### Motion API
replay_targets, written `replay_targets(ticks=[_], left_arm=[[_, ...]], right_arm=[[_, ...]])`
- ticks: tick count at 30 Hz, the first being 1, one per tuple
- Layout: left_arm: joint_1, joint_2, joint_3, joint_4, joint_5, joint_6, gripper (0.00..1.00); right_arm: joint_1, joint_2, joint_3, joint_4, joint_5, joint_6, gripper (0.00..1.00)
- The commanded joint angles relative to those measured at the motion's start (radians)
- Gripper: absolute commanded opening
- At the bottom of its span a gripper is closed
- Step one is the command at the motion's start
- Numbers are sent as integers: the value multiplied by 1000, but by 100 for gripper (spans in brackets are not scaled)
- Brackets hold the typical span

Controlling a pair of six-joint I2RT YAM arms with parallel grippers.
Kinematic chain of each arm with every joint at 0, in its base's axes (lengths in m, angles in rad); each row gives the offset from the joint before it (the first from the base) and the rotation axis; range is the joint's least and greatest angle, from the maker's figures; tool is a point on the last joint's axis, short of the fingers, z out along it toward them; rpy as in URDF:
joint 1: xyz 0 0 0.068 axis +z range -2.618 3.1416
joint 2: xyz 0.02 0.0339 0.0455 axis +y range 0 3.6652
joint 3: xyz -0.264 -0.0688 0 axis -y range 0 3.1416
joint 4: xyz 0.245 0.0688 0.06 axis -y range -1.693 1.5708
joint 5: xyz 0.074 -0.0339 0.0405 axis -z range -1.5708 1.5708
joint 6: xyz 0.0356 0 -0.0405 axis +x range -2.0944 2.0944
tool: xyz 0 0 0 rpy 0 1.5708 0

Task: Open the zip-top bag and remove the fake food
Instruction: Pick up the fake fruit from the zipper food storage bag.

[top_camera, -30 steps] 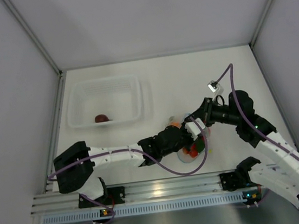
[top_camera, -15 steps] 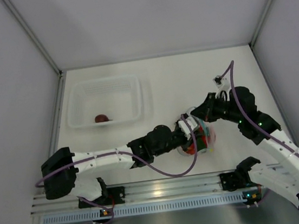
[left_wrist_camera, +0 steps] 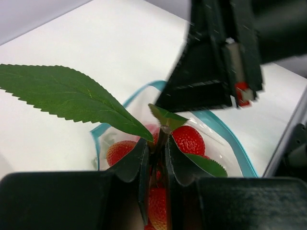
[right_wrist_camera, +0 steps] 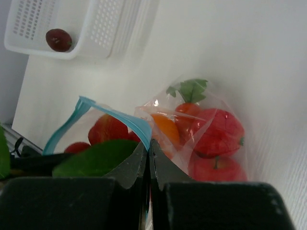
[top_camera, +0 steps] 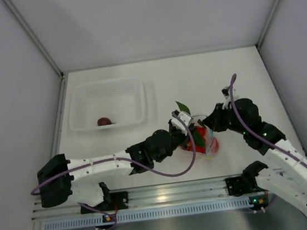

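Note:
My left gripper needs to rise from the bag (top_camera: 212,144) next, swing outward and go down into the white basket (top_camera: 96,107) to let go of the berry cluster, because the basket's bare bottom shows beside the purple-brown piece.
The zip-top bag (right_wrist_camera: 211,120) lies between both arms, its teal zip strip (left_wrist_camera: 225,135) gaping open. My right gripper (right_wrist_camera: 149,140) is shut on that strip's edge and holds the bag (top_camera: 212,144) up. Still inside are an orange (right_wrist_camera: 165,127), a carrot (right_wrist_camera: 188,106) and red round fruits (right_wrist_camera: 218,132). My left gripper (left_wrist_camera: 160,152) is shut on the stem of the red berry cluster (left_wrist_camera: 188,139) at the bag's mouth. The cluster's long green leaf (left_wrist_camera: 72,96) sticks out over the table (top_camera: 183,107). My left gripper (top_camera: 184,129) sits just left of my right gripper (top_camera: 211,127).
A white plastic basket (top_camera: 80,110) stands at the back left and holds a small dark purple-brown piece (top_camera: 105,121), also visible in the right wrist view (right_wrist_camera: 58,39). White walls close the table on three sides. Purple cables loop over both arms.
My left gripper has drawn back to the left with the berry cluster, and the leaf now stands out of the bag. The right arm has shifted slightly, keeping its hold on the zip edge.

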Motion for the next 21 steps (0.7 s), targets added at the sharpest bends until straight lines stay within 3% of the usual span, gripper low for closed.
replay_targets(ticks=[1,14,21], left_arm=[[-3,-33,18,81,-201,-66,0],[-3,-117,39,84,-151,-371,0],[-1,-187,55,124,-45,-383,0]], right_arm=[[26,-63,-36,48,30,5,0],[68,-62,-33,68,93,26,0],[178,-33,-3,52,242,43,0]])
